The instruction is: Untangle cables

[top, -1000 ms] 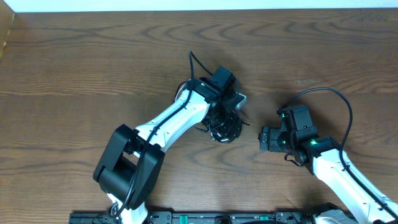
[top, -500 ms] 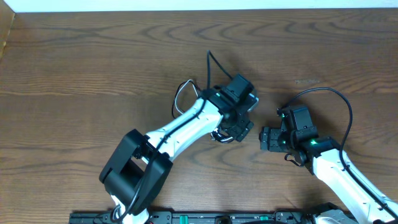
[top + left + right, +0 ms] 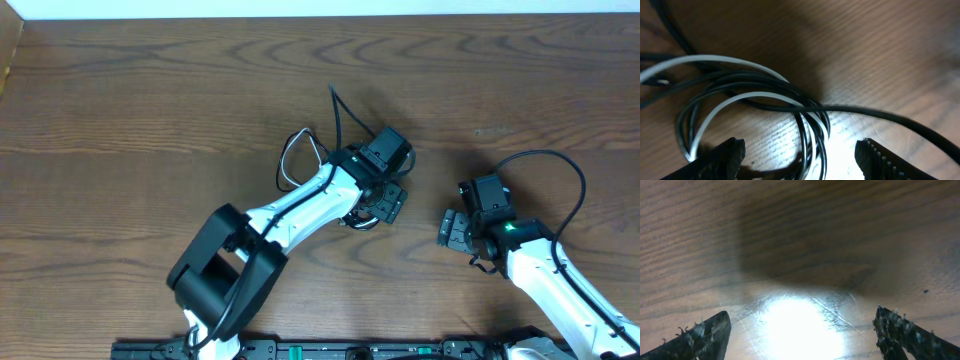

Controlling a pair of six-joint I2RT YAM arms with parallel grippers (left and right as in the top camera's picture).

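My left gripper will lower next onto the parts of the black and white cables (image 3: 812, 149) between its open fingers.
The cables, a black cord (image 3: 875, 114) and a white cord (image 3: 740, 97), lie coiled together on the wooden table. In the overhead view a white loop (image 3: 293, 152) sticks out left of the left arm and a black loop lies beside it. The rest of the bundle (image 3: 358, 218) is mostly hidden under the left gripper. My left gripper (image 3: 386, 200) is open, its jaws (image 3: 802, 160) straddling the coil just above the table. My right gripper (image 3: 452, 230) is open and empty over bare wood (image 3: 802, 335), to the right of the bundle.
The thick black robot cable (image 3: 560, 165) arcs over the right arm. The table's back edge (image 3: 320, 14) meets a white wall. A wooden edge (image 3: 12, 45) stands at the far left.
My left gripper moved right over the bundle, and the white loop and black loop now show to its left. My right gripper drew back to the right and toward the front.
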